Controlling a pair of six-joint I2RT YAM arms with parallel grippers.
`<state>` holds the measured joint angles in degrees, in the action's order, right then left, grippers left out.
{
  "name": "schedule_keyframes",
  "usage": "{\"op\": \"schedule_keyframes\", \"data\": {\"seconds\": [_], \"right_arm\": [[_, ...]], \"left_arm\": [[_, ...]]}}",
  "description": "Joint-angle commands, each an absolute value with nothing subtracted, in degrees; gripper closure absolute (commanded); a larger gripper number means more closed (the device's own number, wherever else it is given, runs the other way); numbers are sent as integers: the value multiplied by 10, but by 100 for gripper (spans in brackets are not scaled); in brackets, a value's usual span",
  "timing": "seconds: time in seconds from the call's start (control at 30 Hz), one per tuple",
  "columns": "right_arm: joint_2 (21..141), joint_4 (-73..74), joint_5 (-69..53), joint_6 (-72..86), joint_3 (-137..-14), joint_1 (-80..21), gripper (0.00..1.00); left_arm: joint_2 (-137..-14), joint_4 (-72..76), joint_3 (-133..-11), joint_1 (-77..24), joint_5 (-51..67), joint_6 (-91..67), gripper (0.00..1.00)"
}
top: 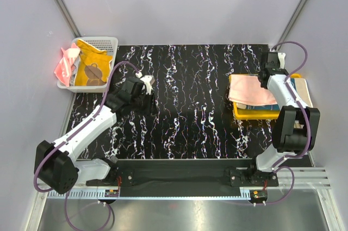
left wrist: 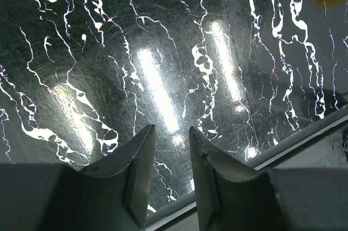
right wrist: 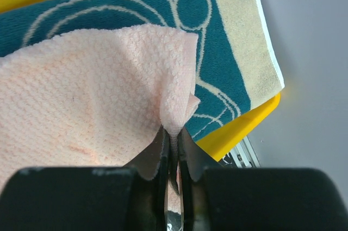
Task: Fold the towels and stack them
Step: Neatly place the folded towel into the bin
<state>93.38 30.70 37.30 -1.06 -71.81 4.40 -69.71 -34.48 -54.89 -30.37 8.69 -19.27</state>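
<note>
My right gripper needs to move toward the patterned towel's cream end (top: 303, 91) (right wrist: 248, 39) next and let go of the pinched fold there.
A pale peach towel (top: 249, 91) (right wrist: 92, 89) lies on top of a teal-and-cream patterned towel (top: 261, 107) (right wrist: 220, 62) in the yellow tray (top: 255, 116) (right wrist: 239, 129) at the right. My right gripper (top: 267, 76) (right wrist: 173, 132) is shut on a pinched fold at the peach towel's far right corner. An orange-yellow towel with a brown bear (top: 92, 68) and a coral pink towel (top: 65, 63) sit in the white mesh basket (top: 100, 41) at the back left. My left gripper (top: 144, 86) (left wrist: 169, 129) hovers open over the bare table, holding nothing.
The black marbled table (top: 190, 95) spans the middle between basket and tray. Grey walls close the back and both sides. In the left wrist view a metal rail (left wrist: 304, 136) runs along the table's edge.
</note>
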Motion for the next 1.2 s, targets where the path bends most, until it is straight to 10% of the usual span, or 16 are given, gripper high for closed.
{"op": "schedule_keyframes", "data": {"seconds": [0.0, 0.37, 0.47, 0.53, 0.63, 1.17], "right_arm": [[920, 299, 363, -8, -745, 61, 100], [940, 325, 335, 35, -766, 117, 96], [950, 340, 344, 53, -775, 119, 77], [951, 362, 345, 71, -781, 119, 35], [939, 382, 298, 102, -795, 116, 1], [834, 231, 78, 215, -706, -169, 0]], "left_arm": [[-699, -335, -549, -306, 95, -182, 63], [-699, -323, -538, -302, 84, -184, 63], [-701, -323, -539, -299, 85, -185, 63], [-701, -319, -539, -297, 86, -186, 63], [-699, -311, -541, -289, 86, -193, 62], [-835, -262, -756, -146, -277, -372, 58]]}}
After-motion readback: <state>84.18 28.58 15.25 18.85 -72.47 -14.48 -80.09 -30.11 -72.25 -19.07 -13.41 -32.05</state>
